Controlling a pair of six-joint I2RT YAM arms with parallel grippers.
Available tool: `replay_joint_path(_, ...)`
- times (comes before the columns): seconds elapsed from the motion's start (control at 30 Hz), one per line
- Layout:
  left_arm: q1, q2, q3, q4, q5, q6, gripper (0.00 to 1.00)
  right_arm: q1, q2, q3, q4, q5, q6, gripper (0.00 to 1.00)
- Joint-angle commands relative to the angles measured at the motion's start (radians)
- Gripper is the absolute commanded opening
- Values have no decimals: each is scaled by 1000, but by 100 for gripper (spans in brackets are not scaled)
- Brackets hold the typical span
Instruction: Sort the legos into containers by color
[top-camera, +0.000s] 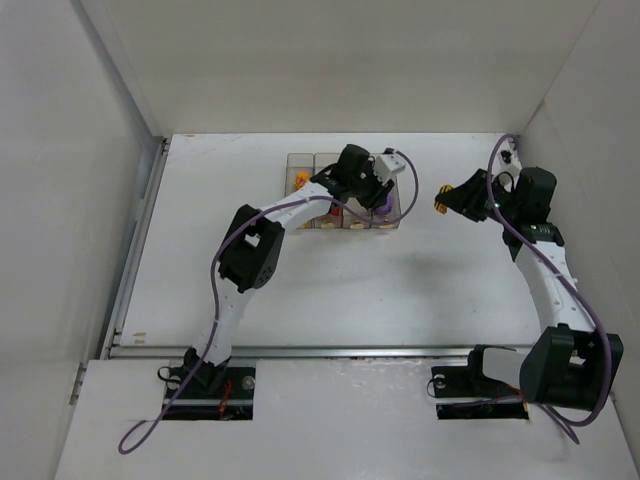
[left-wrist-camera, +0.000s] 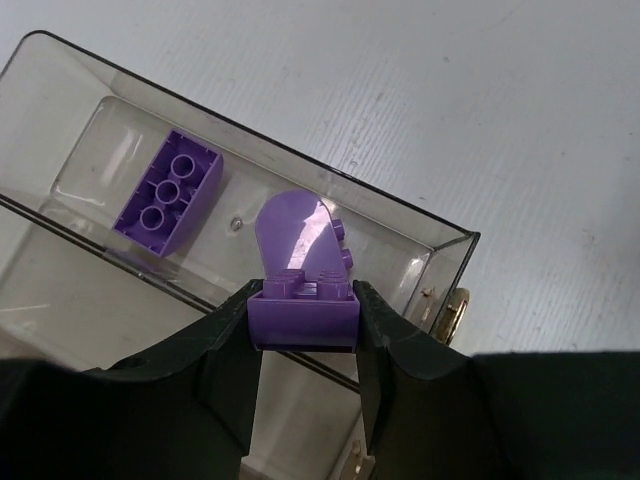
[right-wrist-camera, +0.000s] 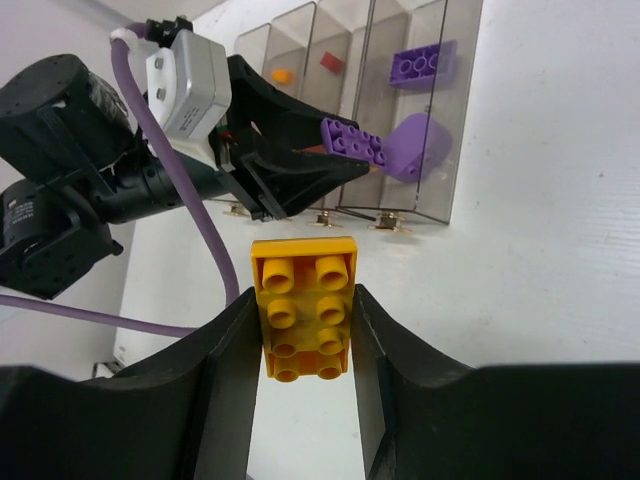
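Note:
The right gripper swings toward the left in the top view next and releases over the bin holding the yellow pieces (top-camera: 300, 182) (right-wrist-camera: 282, 75), since the brick it holds is yellow too.
The row of clear containers (top-camera: 300, 160) stands at the back middle of the table. My left gripper (top-camera: 383, 205) is shut on a rectangular purple lego (left-wrist-camera: 303, 310) brick with studs and holds it over the rightmost bin (left-wrist-camera: 440, 250). A flat purple brick (left-wrist-camera: 168, 192) lies inside that bin. My right gripper (top-camera: 441, 200) is shut on a yellow lego plate (right-wrist-camera: 302, 305), held above the table to the right of the bins. In the right wrist view the bins (right-wrist-camera: 455, 120) hold an orange piece (right-wrist-camera: 282, 75), a red piece (right-wrist-camera: 330, 63) and the purple brick (right-wrist-camera: 424, 62).
Tall white walls enclose the table on the left, back and right. A purple cable (top-camera: 290, 208) runs along the left arm. Tan feet (right-wrist-camera: 388, 217) sit at the near ends of the bins.

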Motion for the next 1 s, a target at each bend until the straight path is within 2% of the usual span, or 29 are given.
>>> replay_joint_path(0.0,-10,-25,59,103,-56,-59,10,2,-17,62,-70,14,-97,0)
replay_joint_path(0.07,-10,-16,59,103,-46,-47,22,2,-17,72,-89,23,-106,0)
replay_joint_path(0.1,-10,-16,59,91,-46,-47,37,2,-17,73,-89,23,-120,0)
replay_joint_path(0.23,-10,-16,59,70,-46,-47,78,2,-17,82,-114,23,-132,0)
replay_joint_path(0.3,-10,-16,59,69,-46,-56,85,2,-17,82,-114,23,-132,0)
replay_joint_path(0.37,-10,-16,59,69,-46,-56,89,2,-17,82,-114,13,-132,0)
replay_joint_path(0.53,-10,-80,70,69,-70,-45,93,2,-26,82,-114,3,-132,0)
replay_joint_path(0.63,-10,-143,103,56,-99,-93,94,13,-35,109,-138,17,-132,0)
replay_joint_path(0.67,23,-163,103,46,-113,-113,94,30,-35,122,-147,37,-132,0)
replay_joint_path(0.77,107,-256,114,-1,-231,-232,94,170,-6,196,-166,149,-143,0)
replay_joint_path(0.83,163,-310,97,-68,-317,-286,94,258,72,249,-166,184,-152,0)
replay_joint_path(0.87,193,-367,68,-90,-332,-286,94,340,106,304,-146,204,-143,0)
replay_joint_path(0.97,309,-453,-17,-159,-390,-275,94,485,253,402,-92,256,-101,0)
